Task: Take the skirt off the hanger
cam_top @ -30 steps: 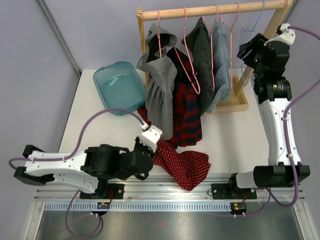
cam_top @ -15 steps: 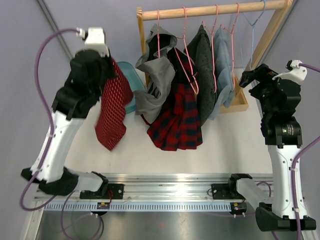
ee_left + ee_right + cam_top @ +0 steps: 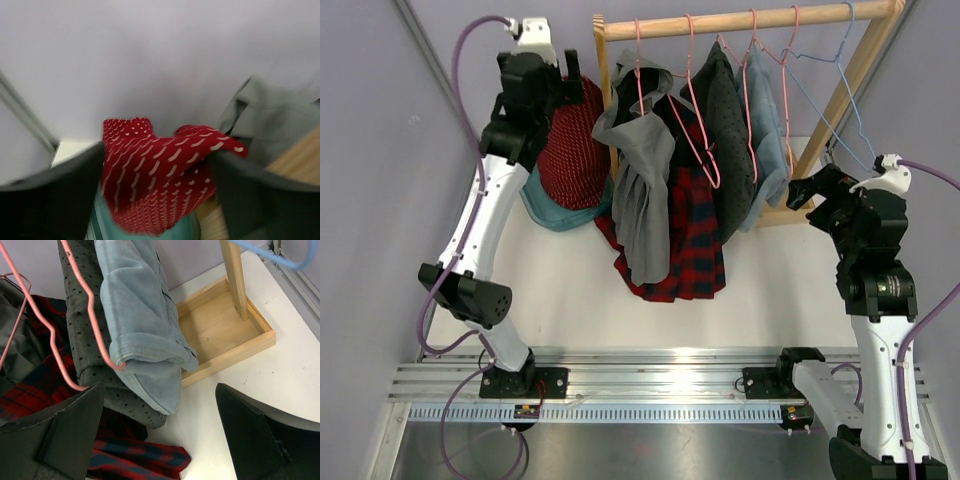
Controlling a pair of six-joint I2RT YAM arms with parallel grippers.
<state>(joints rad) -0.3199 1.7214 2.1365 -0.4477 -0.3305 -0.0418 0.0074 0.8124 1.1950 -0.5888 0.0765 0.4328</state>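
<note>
The robot next needs to move its right gripper up and to the left in its wrist view to grip the pink wire by the light blue garment, since that wire rises above it.
The shirt (image 3: 685, 240), red and dark tartan, hangs from the wooden rack (image 3: 750, 20) on a pink wire hanger (image 3: 705, 150), and its hem reaches the table. The right wrist view shows its checks (image 3: 135, 460) under the other garments. My left gripper (image 3: 560, 85) is raised high at the back left. Its jaws stand wide apart around the red white-dotted garment (image 3: 160, 180), which droops over the teal bin (image 3: 545, 212). My right gripper (image 3: 810, 190) is open and empty near the rack's right foot, apart from the shirt.
On the rack hang a grey hooded garment (image 3: 640, 170), a dark grey dotted one (image 3: 725, 110), a light blue one (image 3: 140, 315), more pink hangers, and a light blue wire hanger (image 3: 840, 70). The rack's wooden base (image 3: 220, 335) lies in front of the right gripper.
The left arm swung up from the table front to the back left with the red dotted garment, and its jaws have now opened. The right arm came down toward the rack's foot, opening.
</note>
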